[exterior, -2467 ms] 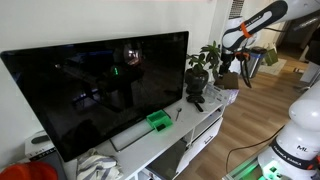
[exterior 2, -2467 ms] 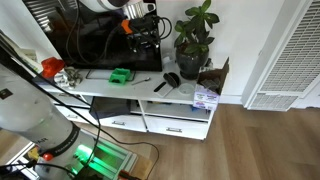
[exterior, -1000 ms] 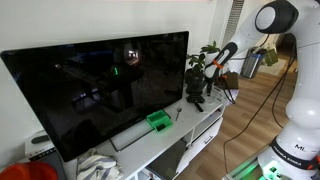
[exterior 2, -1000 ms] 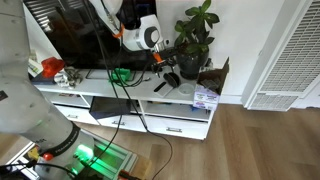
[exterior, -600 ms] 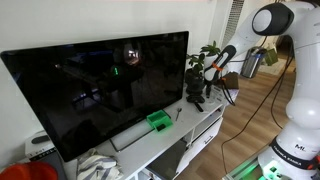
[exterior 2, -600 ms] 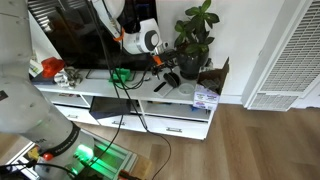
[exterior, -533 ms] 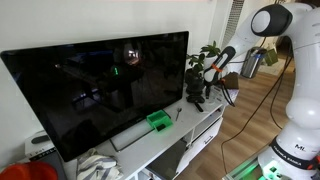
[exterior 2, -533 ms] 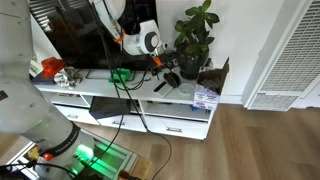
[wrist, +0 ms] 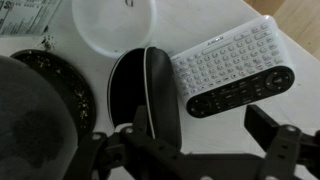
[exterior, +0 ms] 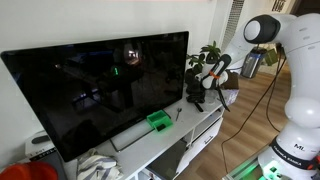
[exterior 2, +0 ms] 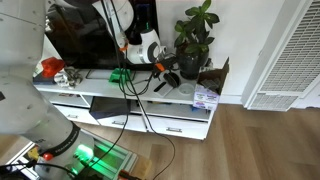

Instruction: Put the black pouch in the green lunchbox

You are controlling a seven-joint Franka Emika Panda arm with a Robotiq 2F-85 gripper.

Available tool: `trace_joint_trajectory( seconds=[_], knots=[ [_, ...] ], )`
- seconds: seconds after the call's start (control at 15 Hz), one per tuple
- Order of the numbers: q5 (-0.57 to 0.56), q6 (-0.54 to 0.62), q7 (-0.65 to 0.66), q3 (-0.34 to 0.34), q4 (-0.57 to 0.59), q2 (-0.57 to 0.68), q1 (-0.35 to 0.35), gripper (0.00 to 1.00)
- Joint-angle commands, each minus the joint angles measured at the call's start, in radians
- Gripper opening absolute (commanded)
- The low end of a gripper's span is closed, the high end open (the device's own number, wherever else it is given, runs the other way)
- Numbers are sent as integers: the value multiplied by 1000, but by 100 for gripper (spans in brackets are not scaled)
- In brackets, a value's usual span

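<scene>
I should next move my gripper down and over toward the plant pot, onto the near end of the pouch, which is off-centre between my open fingers.
The black pouch [wrist: 142,88] is a dark oval lying on the white TV stand, next to a white remote keyboard [wrist: 225,65]. It shows in both exterior views [exterior: 196,98] [exterior 2: 171,83], beside the plant pot. My gripper [wrist: 188,138] is open and empty, hovering just above the pouch, with one finger by the pouch's near end and the other wide to the right. In both exterior views the gripper [exterior: 201,86] [exterior 2: 163,72] hangs close over the pouch. The green lunchbox [exterior: 158,122] [exterior 2: 120,76] stands further along the stand, in front of the TV.
A large black TV [exterior: 100,85] fills the stand's back. A dark round plant pot [wrist: 35,105] [exterior 2: 192,62] stands right by the pouch. A white round lid [wrist: 115,22] lies beyond it. A small metal spoon lies near the lunchbox. Papers [exterior 2: 205,97] lie at the stand's end.
My arm has come down from high beside the plant to just above the pouch, and has dropped a little more in the last half second. The pouch and lunchbox have not moved.
</scene>
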Motion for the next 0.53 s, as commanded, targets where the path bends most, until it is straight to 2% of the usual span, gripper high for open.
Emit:
trace_joint_trajectory(
  seconds=[0.0, 0.47],
  knots=[
    [23, 30, -99, 104, 51, 56, -91, 100],
    [27, 71, -166, 164, 145, 135, -143, 100]
  ],
)
